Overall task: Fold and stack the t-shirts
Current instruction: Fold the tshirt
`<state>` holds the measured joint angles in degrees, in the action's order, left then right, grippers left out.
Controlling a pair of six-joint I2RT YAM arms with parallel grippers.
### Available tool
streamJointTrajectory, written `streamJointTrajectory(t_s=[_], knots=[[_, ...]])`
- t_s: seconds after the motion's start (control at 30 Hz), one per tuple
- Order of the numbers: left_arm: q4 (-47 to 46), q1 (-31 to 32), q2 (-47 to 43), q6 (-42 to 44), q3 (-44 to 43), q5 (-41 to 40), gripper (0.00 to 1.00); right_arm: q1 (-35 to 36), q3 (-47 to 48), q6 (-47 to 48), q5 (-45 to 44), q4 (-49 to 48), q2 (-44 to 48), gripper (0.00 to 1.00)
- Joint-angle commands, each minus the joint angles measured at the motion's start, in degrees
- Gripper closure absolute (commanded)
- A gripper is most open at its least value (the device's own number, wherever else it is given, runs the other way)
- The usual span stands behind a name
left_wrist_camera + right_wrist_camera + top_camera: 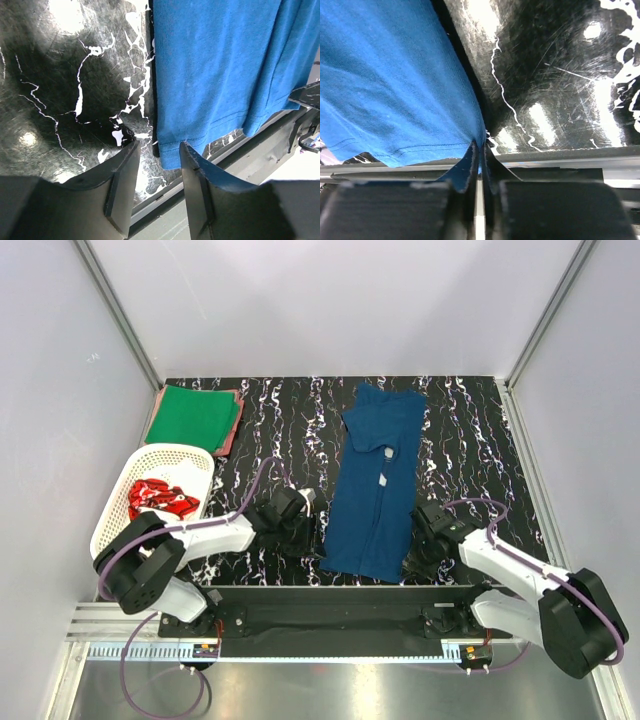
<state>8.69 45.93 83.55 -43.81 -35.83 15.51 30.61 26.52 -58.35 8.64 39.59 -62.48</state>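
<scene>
The robot will next ease its left gripper back toward the metal bar and close on the t-shirt's basket-side hem corner (324, 565) (168, 161), because that corner reaches back past the gripper's open fingertips.
A dark blue t-shirt (375, 480), folded lengthwise, lies down the middle of the black marble table. My left gripper (316, 538) (158, 147) is open at its near left corner, with the hem corner (172, 152) lying between the fingertips. My right gripper (412, 552) (481, 146) is shut on the shirt's near right hem corner (470, 137). A folded green t-shirt (192, 415) rests on a reddish-pink one (233, 432) at the back left. A red t-shirt with white print (160, 500) lies in the basket.
The white lattice basket (205, 455) stands at the left, close to my left arm. The table's near edge and a metal rail (340, 595) run just in front of both grippers. Grey walls close in the table (270, 430) on three sides.
</scene>
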Motion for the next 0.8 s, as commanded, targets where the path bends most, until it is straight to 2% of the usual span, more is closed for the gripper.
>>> streamJointTrajectory(t_s=[0.0,0.1,0.27,0.57,0.77], knots=[[2.11,0.39,-0.75,-0.31,2.52,-1.97,0.54,1.2,1.25,-1.94,-2.58,1.09,1.3,0.97],[3.44,0.39,-2.77,-0.48,3.14,-4.08,0.52,1.29,1.95,-2.39,-3.72,3.99,3.5,1.0],[1.86,1.09,-3.92,-1.62,3.75,-2.77,0.5,1.47,2.22,-2.74,-3.9,6.72,7.01,1.0],[-6.75,2.41,1.52,-6.1,5.95,2.07,0.51,1.47,1.69,-3.26,-3.81,7.43,9.12,1.0],[-2.37,4.08,0.04,-7.16,6.04,-4.42,0.53,1.56,2.13,-3.53,-4.95,9.97,11.23,1.0]])
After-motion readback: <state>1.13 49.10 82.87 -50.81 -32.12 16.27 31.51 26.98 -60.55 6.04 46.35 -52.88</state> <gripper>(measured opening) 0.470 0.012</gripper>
